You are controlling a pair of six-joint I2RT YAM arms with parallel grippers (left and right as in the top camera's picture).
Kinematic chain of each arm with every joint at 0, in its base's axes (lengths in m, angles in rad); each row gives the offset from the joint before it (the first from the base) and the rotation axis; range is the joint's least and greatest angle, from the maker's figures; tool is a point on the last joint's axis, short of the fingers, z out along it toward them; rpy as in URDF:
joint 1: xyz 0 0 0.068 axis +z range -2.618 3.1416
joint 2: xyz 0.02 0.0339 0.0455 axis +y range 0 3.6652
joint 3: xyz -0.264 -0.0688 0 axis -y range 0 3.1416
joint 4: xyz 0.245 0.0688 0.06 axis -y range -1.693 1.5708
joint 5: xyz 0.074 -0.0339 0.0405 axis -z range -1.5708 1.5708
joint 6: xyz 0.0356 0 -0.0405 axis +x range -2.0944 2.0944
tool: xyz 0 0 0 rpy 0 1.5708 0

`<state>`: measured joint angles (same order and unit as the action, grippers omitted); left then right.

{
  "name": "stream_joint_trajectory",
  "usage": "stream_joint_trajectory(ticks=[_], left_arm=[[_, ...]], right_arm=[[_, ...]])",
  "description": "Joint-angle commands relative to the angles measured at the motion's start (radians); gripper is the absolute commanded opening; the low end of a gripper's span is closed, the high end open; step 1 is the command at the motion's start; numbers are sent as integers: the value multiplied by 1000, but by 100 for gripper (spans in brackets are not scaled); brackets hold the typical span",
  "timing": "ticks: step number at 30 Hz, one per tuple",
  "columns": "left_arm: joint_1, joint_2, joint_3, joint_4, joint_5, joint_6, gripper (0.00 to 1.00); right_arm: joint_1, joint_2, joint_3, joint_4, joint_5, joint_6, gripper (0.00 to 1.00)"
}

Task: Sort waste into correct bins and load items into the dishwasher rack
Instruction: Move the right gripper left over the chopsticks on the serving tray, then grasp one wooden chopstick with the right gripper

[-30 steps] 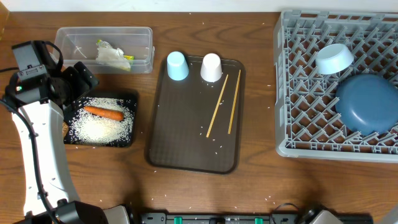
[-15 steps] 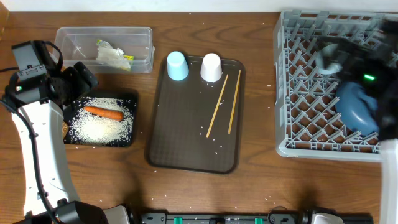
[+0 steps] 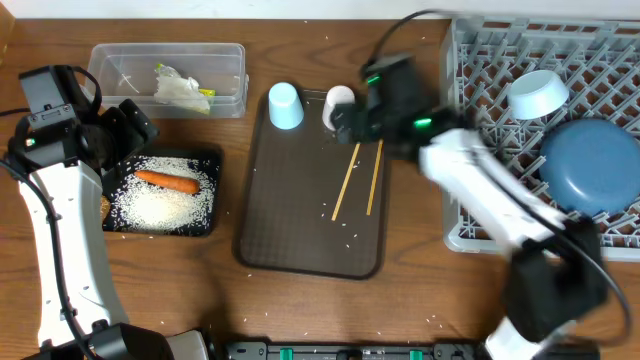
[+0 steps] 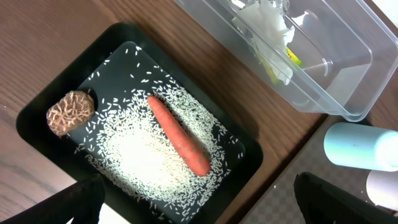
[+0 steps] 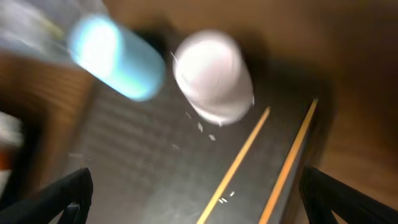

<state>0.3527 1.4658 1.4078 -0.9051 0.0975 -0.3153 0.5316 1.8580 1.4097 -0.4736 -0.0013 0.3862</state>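
I will next lower the fingers of my right gripper and pull them back around the stick's middle point(image 5: 221, 188), clear of both cups, because the chopstick nearer the light-blue cup point(image 5: 118, 59) is below.
My left gripper point(image 4: 199, 208) hangs open above the black tray point(image 4: 106, 56), which holds the carrot point(image 4: 179, 135), a brown lump point(image 4: 69, 112) and rice point(image 4: 137, 162). Tissue point(image 4: 267, 18) and wrapper point(image 4: 289, 59) lie in the clear tub point(image 3: 120, 60). My right gripper point(image 5: 199, 205), blurred, is open over the brown tray point(image 3: 300, 200), just short of the white cup point(image 5: 214, 78), with the light-blue cup point(image 5: 118, 59) to its left. Both chopsticks point(image 5: 236, 168) lie between its fingers. The rack point(image 3: 600, 50) holds a white bowl point(image 3: 537, 93) and the blue plate point(image 3: 590, 165).
The right arm point(image 3: 490, 200) stretches from the front right across the rack's left edge. The left arm point(image 3: 60, 230) stands along the table's left side. Loose rice grains dot the wood around the brown tray.
The right arm has swung left from over the rack to the brown tray, next to the white cup. The left arm and all objects have stayed still.
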Motion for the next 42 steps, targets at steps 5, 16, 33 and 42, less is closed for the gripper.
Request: stream_joint_trajectory(ticks=[5,16,33,42], left_arm=[[4,-7,14,0,-5,-5,98],[4,-7,14,0,-5,-5,98],[4,-7,14,0,-5,-5,98],[4,-7,14,0,-5,-5,98]], right_arm=[[105,127,-3,11,222,98,99],[111,207,-3,-31,293,264,89],[166,275,-3,-20,359,291,57],[167,300,-3,-68,421,362,39]])
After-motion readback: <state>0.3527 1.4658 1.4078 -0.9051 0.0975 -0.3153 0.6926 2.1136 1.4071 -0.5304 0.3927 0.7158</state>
